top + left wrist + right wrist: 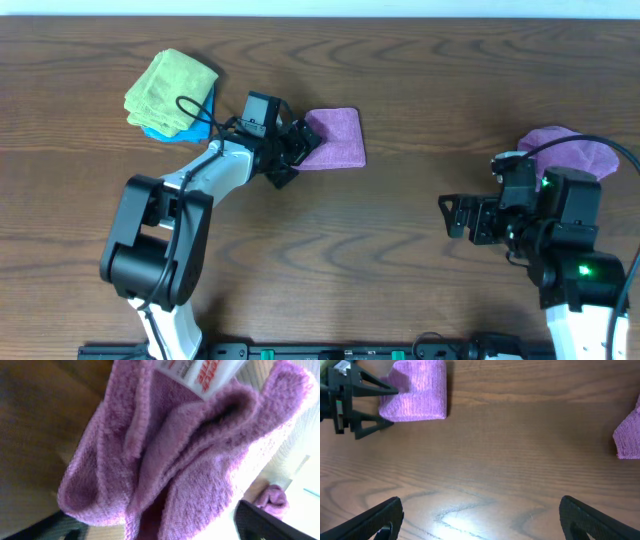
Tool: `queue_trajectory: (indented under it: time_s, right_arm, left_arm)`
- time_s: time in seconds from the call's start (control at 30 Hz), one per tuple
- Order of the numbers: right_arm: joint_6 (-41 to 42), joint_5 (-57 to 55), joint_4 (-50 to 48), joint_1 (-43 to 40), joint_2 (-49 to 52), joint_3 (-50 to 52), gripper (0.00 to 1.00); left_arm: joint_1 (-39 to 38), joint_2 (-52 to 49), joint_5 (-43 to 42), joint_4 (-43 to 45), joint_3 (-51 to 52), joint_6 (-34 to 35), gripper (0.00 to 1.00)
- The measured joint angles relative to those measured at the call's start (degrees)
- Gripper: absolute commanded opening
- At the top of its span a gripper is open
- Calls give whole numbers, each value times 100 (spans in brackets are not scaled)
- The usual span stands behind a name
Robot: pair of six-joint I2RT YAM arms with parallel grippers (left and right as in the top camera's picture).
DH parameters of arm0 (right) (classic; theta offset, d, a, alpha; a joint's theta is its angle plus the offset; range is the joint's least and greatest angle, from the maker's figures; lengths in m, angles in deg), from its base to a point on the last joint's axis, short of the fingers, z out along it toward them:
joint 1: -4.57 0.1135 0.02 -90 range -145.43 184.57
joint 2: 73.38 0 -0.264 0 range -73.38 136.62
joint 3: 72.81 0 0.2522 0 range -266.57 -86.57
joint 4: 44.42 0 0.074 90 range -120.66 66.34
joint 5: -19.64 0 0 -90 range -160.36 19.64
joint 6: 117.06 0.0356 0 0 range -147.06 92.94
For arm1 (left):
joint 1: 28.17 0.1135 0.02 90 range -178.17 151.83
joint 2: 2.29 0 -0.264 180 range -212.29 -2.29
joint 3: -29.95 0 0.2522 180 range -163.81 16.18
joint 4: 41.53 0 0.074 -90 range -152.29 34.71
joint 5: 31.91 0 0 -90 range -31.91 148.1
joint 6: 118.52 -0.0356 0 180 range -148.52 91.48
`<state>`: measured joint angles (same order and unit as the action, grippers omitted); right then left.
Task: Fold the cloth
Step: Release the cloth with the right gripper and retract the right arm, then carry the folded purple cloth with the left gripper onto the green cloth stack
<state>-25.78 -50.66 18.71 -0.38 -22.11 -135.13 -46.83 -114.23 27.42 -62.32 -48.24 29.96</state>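
Observation:
The cloth's layered edge (304, 151) (158, 510) faces the lime-green cloth. My left gripper will next stay almost where it is, then close on that edge.
The cloth (338, 138) is purple and lies folded into a small rectangle on the table at upper centre. My left gripper (297, 150) is open, its fingers on either side of the cloth's left edge. In the left wrist view (160, 530) the cloth (200, 460) fills the frame in layered folds, with its white tag (200, 372) at the top. The right wrist view shows the cloth (417, 390) and the left gripper's spread fingers (365, 405) at it. My right gripper (452, 215) is open and empty over bare wood at the right (480, 520).
A lime-green cloth (172, 88) sits on something blue at the far left. A second purple cloth (565, 150) lies crumpled at the right behind the right arm and shows in the right wrist view (627, 435).

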Motion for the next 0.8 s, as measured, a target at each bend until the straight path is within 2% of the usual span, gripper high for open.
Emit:
queue_trajectory:
  time_s: [0.03, 0.17, 0.2, 0.23, 0.27, 0.57, 0.67, 0.8]
  right_arm:
    - [0, 0, 9, 0, -2, 0, 99]
    - [0, 2, 20, 0, 0, 2, 99]
    - [2, 0, 35, 0, -2, 2, 99]
    - [0, 0, 52, 0, 0, 2, 99]
    - [0, 0, 61, 0, -2, 4, 99]
    - [2, 0, 63, 0, -2, 4, 99]
    - [0, 0, 63, 0, 0, 4, 99]
    - [0, 2, 66, 0, 0, 7, 99]
  left_arm:
    - [0, -37, -24, 66, 0, 24, 75]
    - [-4, -199, -37, 256, -11, 72, 43]
    - [-11, -234, -20, 304, -11, 63, 34]
    - [-22, -262, 7, 337, -9, 63, 15]
    - [-24, -297, 42, 380, -7, 52, 6]
    - [42, -413, 63, 1003, -57, 22, 6]
    - [251, -413, 76, 785, -461, -33, 6]
    - [647, -411, 232, -20, -1519, -225, 6]
